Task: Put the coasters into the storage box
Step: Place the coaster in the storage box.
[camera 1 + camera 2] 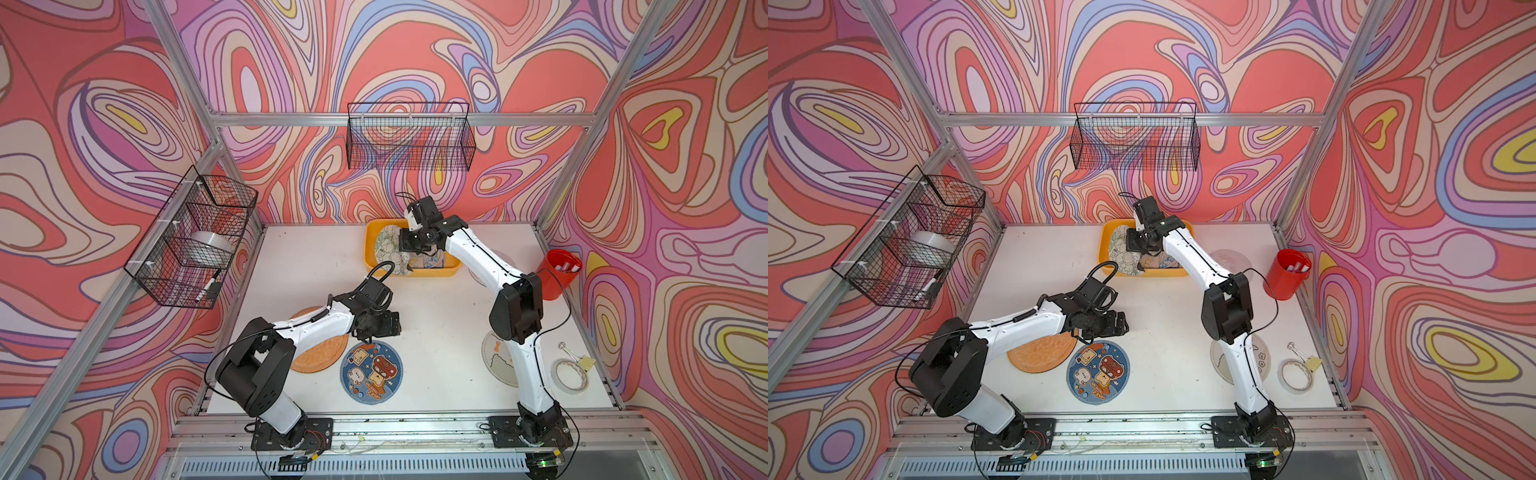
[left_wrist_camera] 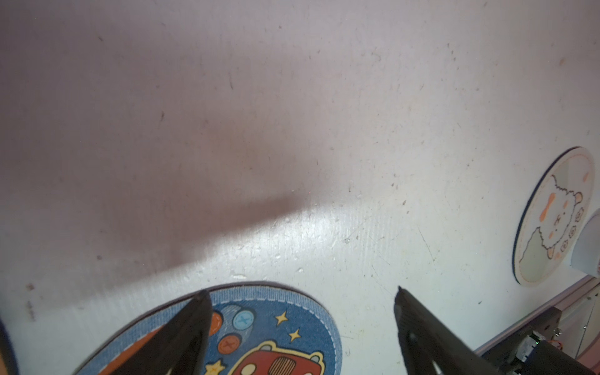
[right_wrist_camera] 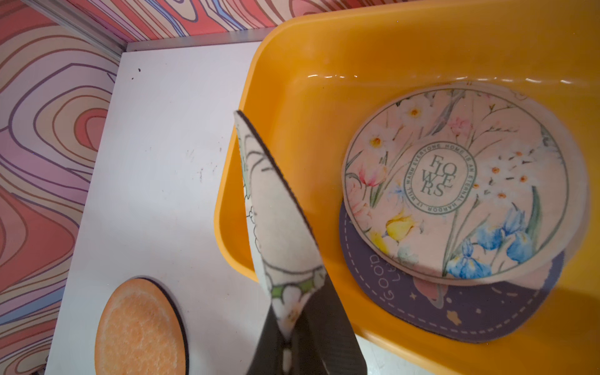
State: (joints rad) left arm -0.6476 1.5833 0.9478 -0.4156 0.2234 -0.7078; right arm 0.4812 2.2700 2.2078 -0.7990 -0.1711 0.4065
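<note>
The held coaster hangs beside the floral coaster's stack, so I should move my right gripper down and toward the red cup's side to release it onto the floral coaster.
The yellow storage box (image 1: 371,253) (image 3: 324,65) stands at the back of the table. Inside it lie a floral coaster (image 3: 454,181) and, under it, a purple coaster (image 3: 438,311). My right gripper (image 3: 292,324) (image 1: 409,249) is shut on a pale green-and-white coaster (image 3: 279,227) (image 1: 390,253), held on edge over the box's left part. My left gripper (image 2: 302,290) (image 1: 372,336) hangs open just above the far edge of a blue cartoon coaster (image 2: 259,324) (image 1: 371,372). An orange textured coaster (image 1: 320,357) (image 3: 139,328) lies partly under the left arm.
A pale sheep coaster (image 2: 552,217) (image 1: 498,361) lies partly under the right arm, and another pale disc (image 1: 1231,262) lies behind it. A tape ring (image 1: 570,375), a binder clip (image 1: 577,357) and a red cup (image 1: 557,274) are on the right. Wire baskets (image 1: 409,137) (image 1: 195,237) hang on the walls.
</note>
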